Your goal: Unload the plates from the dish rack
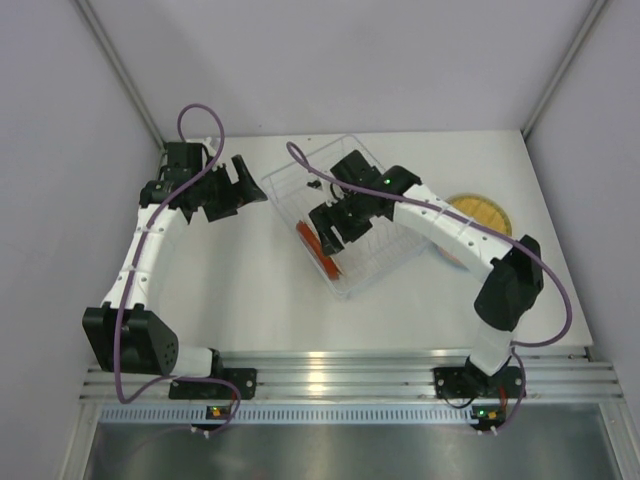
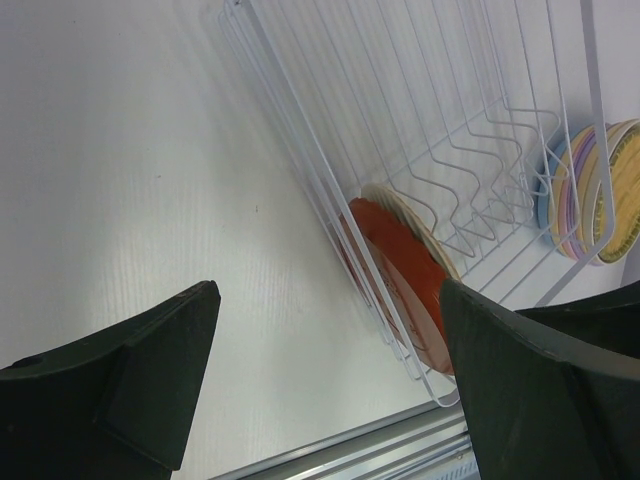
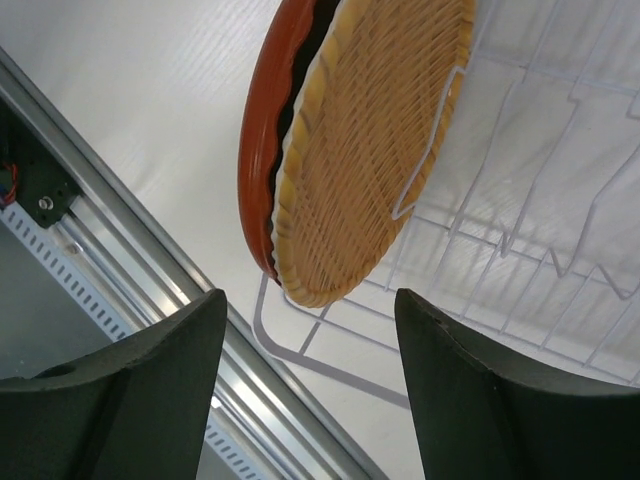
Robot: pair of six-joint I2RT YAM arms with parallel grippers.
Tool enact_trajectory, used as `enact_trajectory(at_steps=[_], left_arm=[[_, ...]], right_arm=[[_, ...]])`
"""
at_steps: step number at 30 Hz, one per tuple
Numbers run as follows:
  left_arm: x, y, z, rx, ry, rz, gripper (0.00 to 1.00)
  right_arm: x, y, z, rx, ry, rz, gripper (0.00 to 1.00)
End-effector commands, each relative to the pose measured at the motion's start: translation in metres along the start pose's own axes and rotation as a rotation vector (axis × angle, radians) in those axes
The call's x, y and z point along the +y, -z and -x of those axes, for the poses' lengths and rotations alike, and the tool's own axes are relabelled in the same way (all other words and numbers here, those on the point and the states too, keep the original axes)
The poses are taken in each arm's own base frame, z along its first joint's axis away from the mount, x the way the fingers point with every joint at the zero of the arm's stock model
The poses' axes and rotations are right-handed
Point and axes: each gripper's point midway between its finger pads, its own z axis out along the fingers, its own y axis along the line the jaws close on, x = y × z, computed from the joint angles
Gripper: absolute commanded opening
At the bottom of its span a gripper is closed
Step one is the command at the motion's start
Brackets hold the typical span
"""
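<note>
Next I will bring my open right gripper down over the cream-yellow plate's rim (image 3: 289,262), fingers straddling the rim, since a dark gap parts it from the red plate (image 3: 260,150).
The dish rack (image 1: 352,268) is a see-through white wire frame at the table's middle. A red plate (image 1: 312,243) stands on edge at its near-left end, with a cream-yellow plate behind it. My right gripper (image 1: 332,226) hangs open over the rack beside them. The right wrist view shows the red plate (image 3: 260,150) and the cream-yellow plate (image 3: 380,140) just ahead of the open right gripper (image 3: 310,390). My left gripper (image 1: 238,185) is open and empty, left of the rack. Its wrist view shows the left gripper (image 2: 330,380), the red plate (image 2: 400,285) and the rack (image 2: 300,160).
A flat stack of unloaded plates (image 1: 482,213), mustard on top, lies right of the rack, partly under my right arm; it also shows in the left wrist view (image 2: 590,190). A metal rail (image 1: 350,372) runs along the near edge. Walls close in the back and sides.
</note>
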Motion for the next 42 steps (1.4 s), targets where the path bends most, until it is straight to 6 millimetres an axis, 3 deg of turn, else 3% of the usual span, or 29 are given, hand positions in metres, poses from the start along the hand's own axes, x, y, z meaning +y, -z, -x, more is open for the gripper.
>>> enact_trajectory(at_steps=[1, 16, 25, 33, 39, 42], left_arm=[[-0.003, 0.008, 0.003, -0.029, -0.024, -0.003, 0.97], [-0.002, 0.006, 0.002, -0.024, -0.024, -0.003, 0.97], [-0.002, 0.007, 0.003, -0.027, -0.023, 0.000, 0.97], [-0.002, 0.006, 0.002, -0.025, -0.023, -0.001, 0.97], [-0.002, 0.007, 0.002, -0.024, -0.022, 0.001, 0.97], [-0.002, 0.007, 0.002, -0.026, -0.023, 0.000, 0.97]], right_arm=[[0.015, 0.009, 0.003, 0.003, 0.090, 0.002, 0.68], [-0.019, -0.008, -0.024, 0.138, 0.139, -0.172, 0.67], [-0.026, -0.014, -0.014, 0.125, 0.137, -0.214, 0.65], [-0.052, -0.004, 0.001, 0.085, 0.096, -0.388, 0.65], [-0.023, -0.002, 0.011, 0.034, 0.092, -0.223, 0.67], [-0.021, -0.004, 0.016, 0.015, 0.080, -0.187, 0.67]])
